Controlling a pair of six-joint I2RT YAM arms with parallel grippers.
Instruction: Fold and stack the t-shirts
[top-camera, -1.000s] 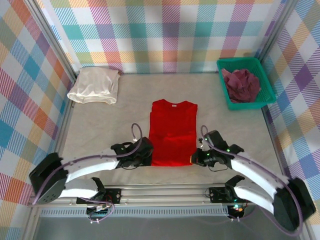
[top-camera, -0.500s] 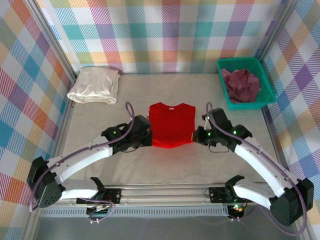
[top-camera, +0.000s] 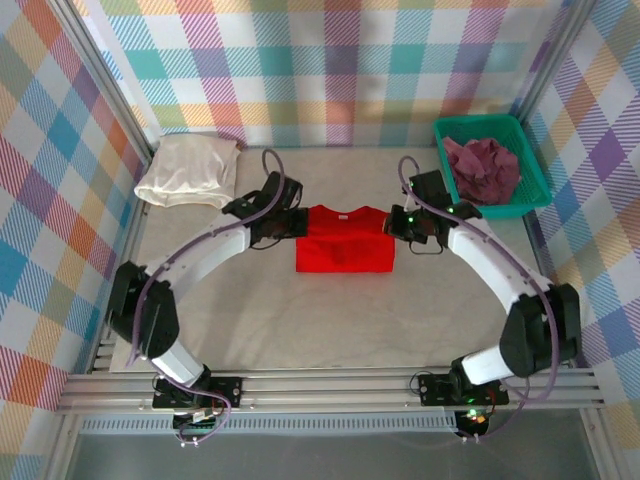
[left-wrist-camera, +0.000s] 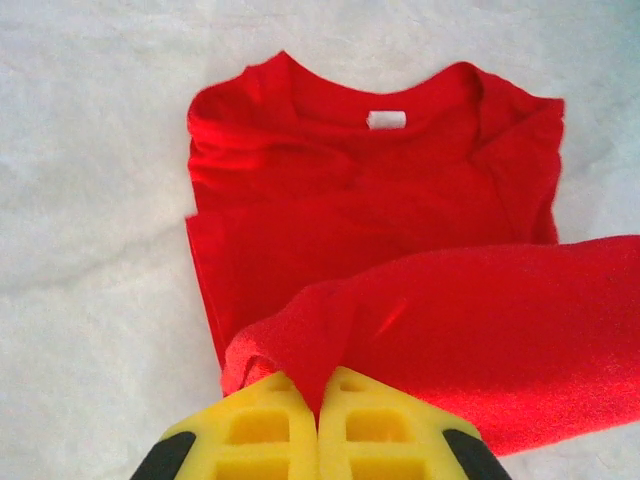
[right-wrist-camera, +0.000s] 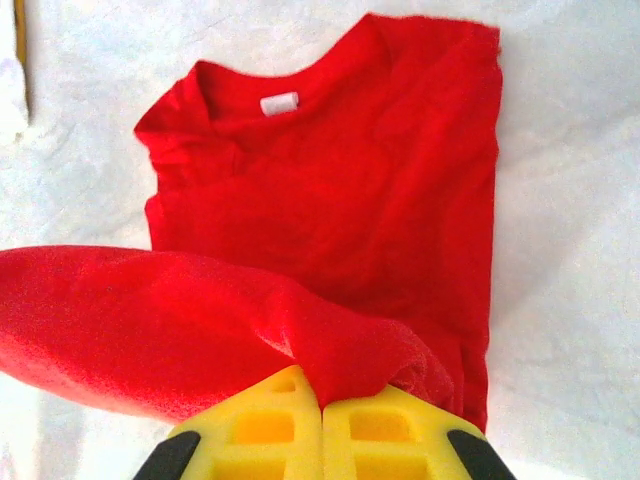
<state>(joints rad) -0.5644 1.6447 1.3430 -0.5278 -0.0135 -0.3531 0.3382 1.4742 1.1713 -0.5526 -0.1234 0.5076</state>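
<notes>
The red t-shirt's hem corner in my left gripper moves outward next, goes down there and gets released. The t-shirt's shoulder (top-camera: 317, 211) (left-wrist-camera: 238, 98) beside the collar lies outward and still uncovered.
The red t-shirt (top-camera: 343, 245) lies in the middle of the table, its lower half doubled over toward the collar. My left gripper (top-camera: 298, 223) is shut on the hem's left corner, and in the left wrist view the red cloth (left-wrist-camera: 370, 190) is pinched between the yellow pads of that gripper (left-wrist-camera: 320, 385). On the hem's right corner my right gripper (top-camera: 394, 226) is shut, with the red cloth (right-wrist-camera: 350, 170) bunched over that gripper (right-wrist-camera: 321, 388) in the right wrist view. A cream-white t-shirt (top-camera: 190, 170) lies folded at the back left. The maroon t-shirt (top-camera: 482, 168) sits crumpled in the basket.
The green mesh basket (top-camera: 492, 211) stands at the back right corner, close to my right arm. Plaid walls enclose the table on three sides. A metal rail (top-camera: 320, 385) runs along the near edge.
Both grippers have carried the red shirt's bottom hem from the near edge up toward the collar, folding the shirt roughly in half. Both stayed shut on the cloth.
</notes>
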